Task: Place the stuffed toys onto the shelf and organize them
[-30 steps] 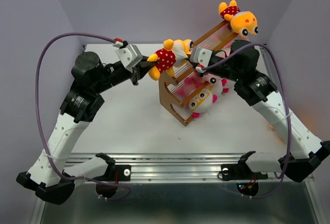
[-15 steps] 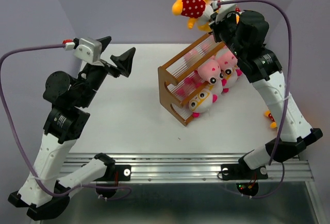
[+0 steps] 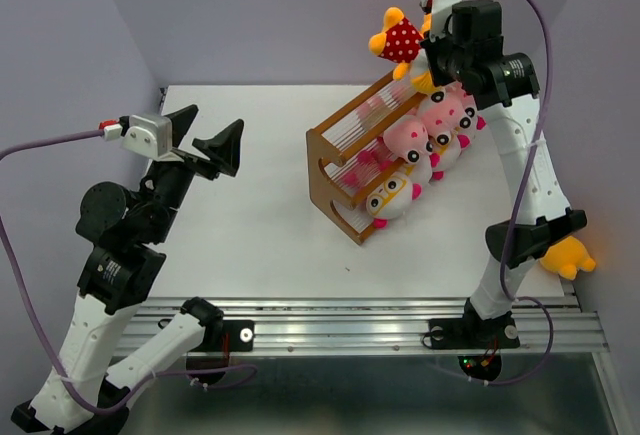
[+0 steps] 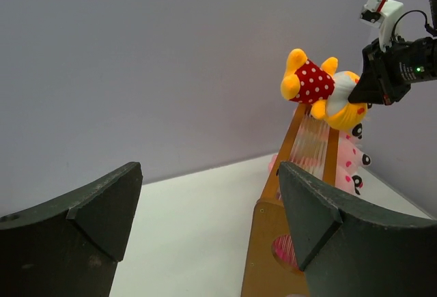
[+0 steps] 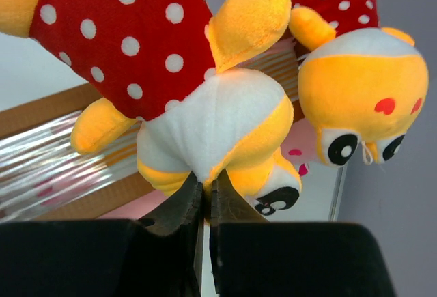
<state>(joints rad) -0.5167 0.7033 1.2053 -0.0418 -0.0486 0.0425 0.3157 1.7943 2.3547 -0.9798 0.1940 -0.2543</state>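
My right gripper lowers and shifts slightly toward the second yellow toy next, before it releases the yellow-orange toy on the shelf's far top.
My right gripper is shut on the head of a yellow-orange stuffed toy in a red polka-dot dress, which hangs in the air above the far end of the shelf. The pinch shows in the right wrist view. A second yellow toy sits just beyond it at the shelf's far top. Several pink toys and a white-faced one with orange glasses lie on the shelf's right side. My left gripper stands open and empty, well left of the shelf.
Another yellow toy lies at the table's right edge, partly behind the right arm. The white table stretches between the left gripper and the shelf. Grey walls close in the back and sides.
The left gripper let go of the polka-dot toy, opened wide and drew back to the left. The right arm moved with the toy from beside the shelf to above its far end.
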